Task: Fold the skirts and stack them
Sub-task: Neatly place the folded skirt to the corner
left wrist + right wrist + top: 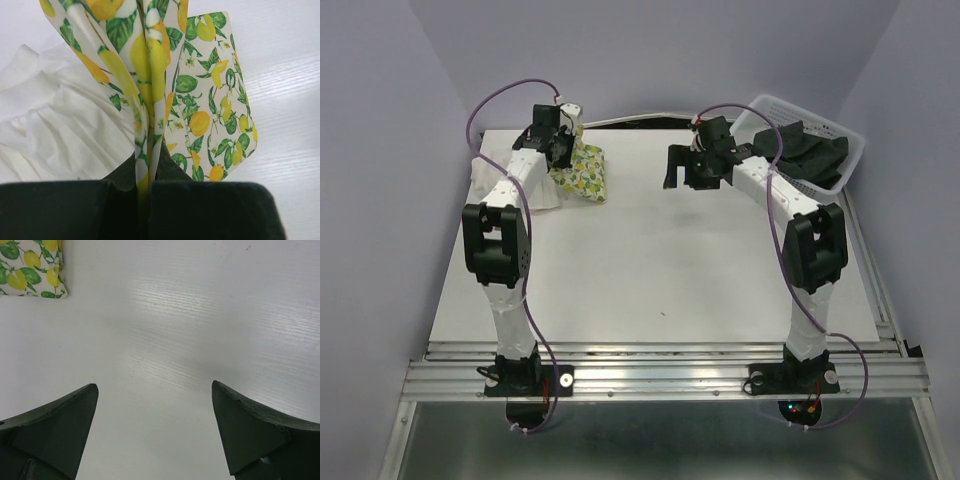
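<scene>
The white skirt (490, 175) lies below on the left in the top view, so the robot's left gripper will next move to that side and down to release the lemon-print skirt (584, 173).
The lemon-print skirt (584, 173) lies folded at the far left of the table, partly lifted. My left gripper (560, 150) is shut on its edge; in the left wrist view the printed cloth (200, 115) is pinched between the jaws and hangs from them. The plain white skirt (490, 175) lies crumpled beside and under it, also seen in the left wrist view (55, 130). The black skirt (810, 150) lies in the white mesh basket (760, 108) at the far right. My right gripper (685, 168) is open and empty above bare table; a corner of the lemon skirt (30, 267) shows at its view's top left.
The white tabletop (660, 270) spreads between the arms. Grey walls close in the left, right and back. A metal rail (660, 375) runs along the near edge by the arm bases.
</scene>
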Tool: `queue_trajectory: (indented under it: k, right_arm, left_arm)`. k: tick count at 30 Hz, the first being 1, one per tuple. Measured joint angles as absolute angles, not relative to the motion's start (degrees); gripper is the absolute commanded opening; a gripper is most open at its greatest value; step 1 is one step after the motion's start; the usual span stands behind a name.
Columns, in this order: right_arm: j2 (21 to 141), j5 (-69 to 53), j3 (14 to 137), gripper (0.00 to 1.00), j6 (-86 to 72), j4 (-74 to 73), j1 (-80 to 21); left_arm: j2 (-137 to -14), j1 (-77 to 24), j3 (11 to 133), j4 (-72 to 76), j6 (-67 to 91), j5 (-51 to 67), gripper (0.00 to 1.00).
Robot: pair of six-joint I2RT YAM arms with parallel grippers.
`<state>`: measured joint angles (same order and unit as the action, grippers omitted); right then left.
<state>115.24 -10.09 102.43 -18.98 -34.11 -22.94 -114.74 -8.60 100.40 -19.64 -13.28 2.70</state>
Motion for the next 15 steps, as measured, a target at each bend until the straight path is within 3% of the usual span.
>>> queue_trajectory:
  k: [15]
  right_arm:
    - [115.2, -10.5, 100.5, 1.0, -17.9, -33.9, -22.6]
  left_arm:
    - [-117.7, 0.1, 110.1, -21.9, -17.8, 9.4, 0.0]
